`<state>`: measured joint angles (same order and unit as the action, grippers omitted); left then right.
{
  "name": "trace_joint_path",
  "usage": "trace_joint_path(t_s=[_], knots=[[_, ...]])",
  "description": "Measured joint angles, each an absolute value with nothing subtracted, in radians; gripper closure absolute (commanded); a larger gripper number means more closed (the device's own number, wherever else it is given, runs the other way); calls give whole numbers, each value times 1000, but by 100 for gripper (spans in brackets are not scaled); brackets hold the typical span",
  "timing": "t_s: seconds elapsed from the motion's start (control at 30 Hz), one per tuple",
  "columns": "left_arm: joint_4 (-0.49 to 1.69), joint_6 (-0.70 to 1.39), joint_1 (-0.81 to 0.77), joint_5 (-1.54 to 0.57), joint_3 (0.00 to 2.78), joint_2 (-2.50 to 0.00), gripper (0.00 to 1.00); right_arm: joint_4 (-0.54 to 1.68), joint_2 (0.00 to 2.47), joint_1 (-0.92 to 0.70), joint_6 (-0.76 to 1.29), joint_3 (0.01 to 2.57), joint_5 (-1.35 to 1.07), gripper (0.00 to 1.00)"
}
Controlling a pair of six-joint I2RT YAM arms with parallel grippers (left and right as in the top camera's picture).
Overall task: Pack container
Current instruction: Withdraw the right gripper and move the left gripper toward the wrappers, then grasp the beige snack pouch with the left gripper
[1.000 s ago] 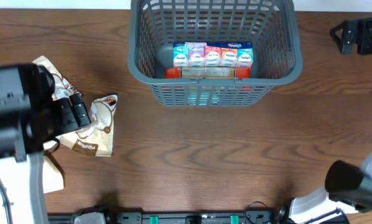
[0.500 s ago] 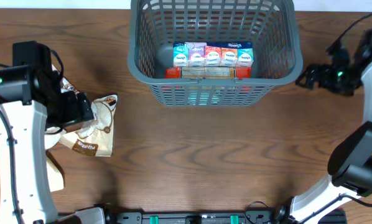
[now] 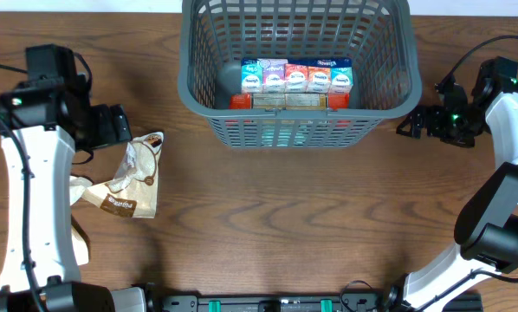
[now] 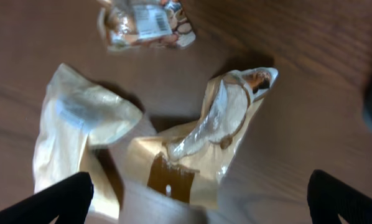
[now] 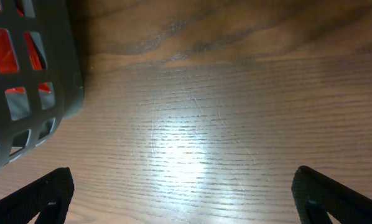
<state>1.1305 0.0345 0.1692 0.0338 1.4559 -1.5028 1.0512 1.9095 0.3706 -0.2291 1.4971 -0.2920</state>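
My left gripper moves down onto the clear, crumpled middle of the tan packet next.
The dark grey lattice container (image 3: 298,111) stands at the far middle of the table. It holds a row of colourful cartons (image 3: 296,76) over red packets. Cream and brown snack packets (image 3: 131,178) lie loose on the table at the left. My left gripper (image 3: 120,126) is open and empty just beyond them. In the left wrist view its fingers (image 4: 198,199) spread wide over a tan packet (image 4: 204,143), a cream packet (image 4: 80,134) and a third packet (image 4: 145,22). My right gripper (image 3: 408,126) is open and empty beside the container's right front corner (image 5: 71,68).
A red packet (image 5: 2,56) shows through the container's slots in the right wrist view. Bare wood table (image 5: 198,137) lies under the right gripper (image 5: 183,196). Another pale packet (image 3: 79,186) lies partly under my left arm.
My left gripper has come down by the packets and toward the far side, holding nothing. My right arm has swung in from the far right to the container's right front corner.
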Motion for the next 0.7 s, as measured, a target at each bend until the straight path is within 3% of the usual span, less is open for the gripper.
trace_joint_path(t_s=[0.4, 0.7], knots=[[854, -138, 169, 33, 1089, -1506, 1, 1049, 1909, 371, -229, 1496, -292, 1], [718, -164, 169, 33, 1019, -1604, 2, 1050, 1909, 371, -229, 1496, -292, 1]])
